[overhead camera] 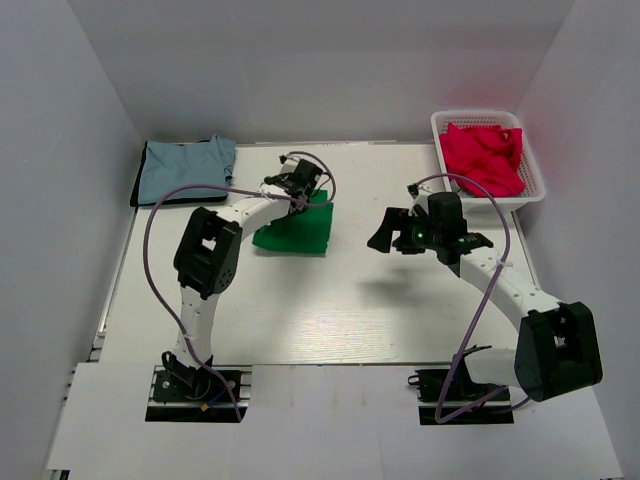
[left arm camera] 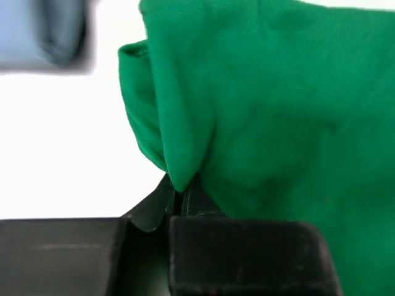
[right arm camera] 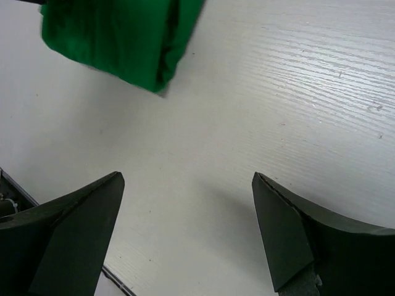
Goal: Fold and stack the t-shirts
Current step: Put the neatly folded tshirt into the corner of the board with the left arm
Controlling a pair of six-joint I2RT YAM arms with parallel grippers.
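Observation:
My left gripper needs to lift the folded green t-shirt across, then lower and release it atop the folded blue t-shirt [overhead camera: 185,167] [left arm camera: 28,31], which lies to the gripper's left in the top view.
A folded green t-shirt [overhead camera: 297,228] lies in the middle of the table, its far edge lifted. My left gripper [overhead camera: 303,186] is shut on that edge; in the left wrist view the green cloth [left arm camera: 278,111] is pinched between the closed fingers [left arm camera: 154,203]. A folded blue t-shirt [overhead camera: 185,167] lies at the far left, also blurred in the left wrist view [left arm camera: 37,37]. Red t-shirts [overhead camera: 483,156] fill a white basket [overhead camera: 535,180] at the far right. My right gripper [overhead camera: 392,233] is open and empty above the table, right of the green shirt, which shows in its view [right arm camera: 123,37].
White walls enclose the table on three sides. The purple cables of both arms loop above the table. The basket stands against the right wall.

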